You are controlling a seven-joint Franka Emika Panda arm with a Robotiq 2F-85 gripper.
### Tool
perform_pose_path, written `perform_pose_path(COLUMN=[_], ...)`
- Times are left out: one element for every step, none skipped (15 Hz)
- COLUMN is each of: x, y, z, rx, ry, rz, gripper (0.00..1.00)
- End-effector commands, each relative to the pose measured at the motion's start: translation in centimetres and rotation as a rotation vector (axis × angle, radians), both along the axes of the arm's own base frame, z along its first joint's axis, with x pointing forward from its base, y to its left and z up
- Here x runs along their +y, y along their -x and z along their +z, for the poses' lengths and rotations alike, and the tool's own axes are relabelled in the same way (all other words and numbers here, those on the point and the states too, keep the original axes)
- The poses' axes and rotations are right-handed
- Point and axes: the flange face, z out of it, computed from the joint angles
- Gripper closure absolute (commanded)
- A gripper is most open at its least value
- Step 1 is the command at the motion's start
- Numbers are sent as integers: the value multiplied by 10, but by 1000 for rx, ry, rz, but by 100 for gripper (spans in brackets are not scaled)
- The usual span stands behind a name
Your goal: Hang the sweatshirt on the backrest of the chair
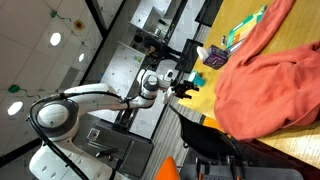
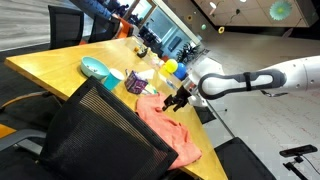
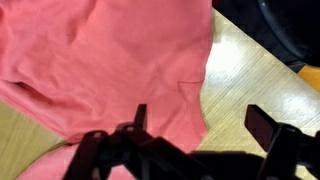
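Note:
I will move my gripper outward and down, onto the sweatshirt's edge [image 3: 188,108], and close it there, because one open finger is still above the bare table beside the cloth.
The coral sweatshirt [image 1: 268,82] lies spread on the wooden table; it also shows in an exterior view [image 2: 168,127] and fills the upper left of the wrist view [image 3: 110,60]. My gripper [image 1: 185,89] is open and empty, hovering above the sweatshirt's edge, which also shows in an exterior view [image 2: 176,100]. In the wrist view the open fingers [image 3: 200,120] straddle the cloth's edge and bare table. The chair's black mesh backrest [image 2: 95,135] stands in the foreground, close to the sweatshirt; it also shows at the bottom of an exterior view [image 1: 235,155].
A teal bowl [image 2: 95,68], a purple object [image 2: 137,84], a yellow object [image 2: 170,66] and other small items sit on the table [image 2: 50,65]. A green colourful booklet [image 1: 240,32] lies beyond the sweatshirt. A small orange object [image 1: 168,170] sits by the chair.

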Motion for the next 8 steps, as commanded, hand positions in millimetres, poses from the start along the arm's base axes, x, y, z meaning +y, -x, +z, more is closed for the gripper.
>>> perform_pose_path(x=[15,18,20,22,23,23,22,21], y=[-19,-22,-25,-29,-33,-37,-42,-45], z=[-31,-39,-47,-55,-64,-72,-80,-87], rx=[-9,-9,-13,-14,-18,-24,-30,-35], ry=[-13,-18,-16,-16,-14,-11,-9,-8], rz=[3,8,11,14,16,11,6,4], gripper=[0,0,0,0,0,0,0,0])
